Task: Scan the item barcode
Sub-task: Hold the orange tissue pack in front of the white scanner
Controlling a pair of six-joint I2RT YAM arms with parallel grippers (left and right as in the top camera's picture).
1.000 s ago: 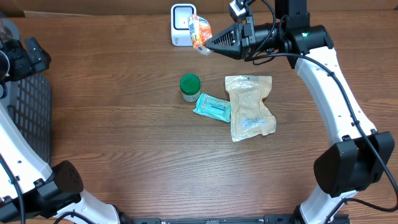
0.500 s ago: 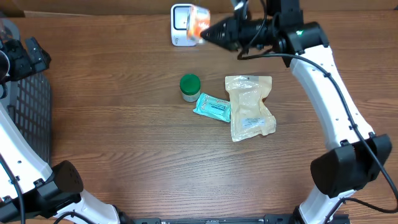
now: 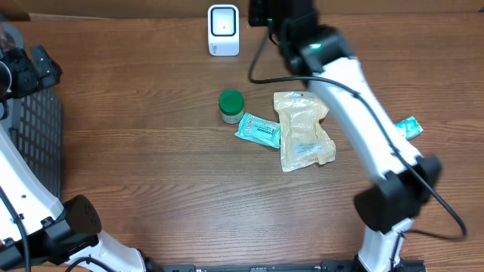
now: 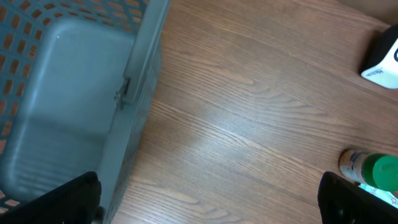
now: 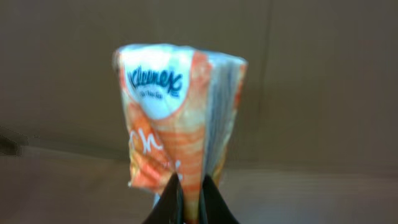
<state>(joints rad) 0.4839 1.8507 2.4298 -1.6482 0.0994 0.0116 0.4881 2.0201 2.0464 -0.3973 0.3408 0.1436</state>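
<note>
The lone teal packet is apart from the pouch, so next my right gripper needs to sweep the pack over the scanner [image 3: 223, 30], back and down, and let it go beside that packet.
An orange-and-white Kleenex tissue pack [image 5: 177, 106] stands upright in the right wrist view, and my right gripper [image 5: 189, 185] is shut on its lower edge. Behind it is only a brown cardboard wall. In the overhead view the right arm [image 3: 302, 41] reaches to the table's far edge, just right of the white barcode scanner [image 3: 223, 30]; the pack is hidden there. My left gripper [image 4: 208, 199] hangs open over bare wood beside the basket, holding nothing.
A green-capped bottle [image 3: 231, 104], a teal packet [image 3: 258, 130] and a beige pouch [image 3: 302, 132] lie mid-table. Another teal packet [image 3: 408, 127] lies at the right. A grey basket [image 3: 34, 143] stands at the left edge; its wall [image 4: 140, 93] shows in the left part of the left wrist view.
The right arm has swung from pointing left, with the pack beside the scanner, to pointing toward the back wall. The pack has left the overhead view. The left arm is unmoved.
</note>
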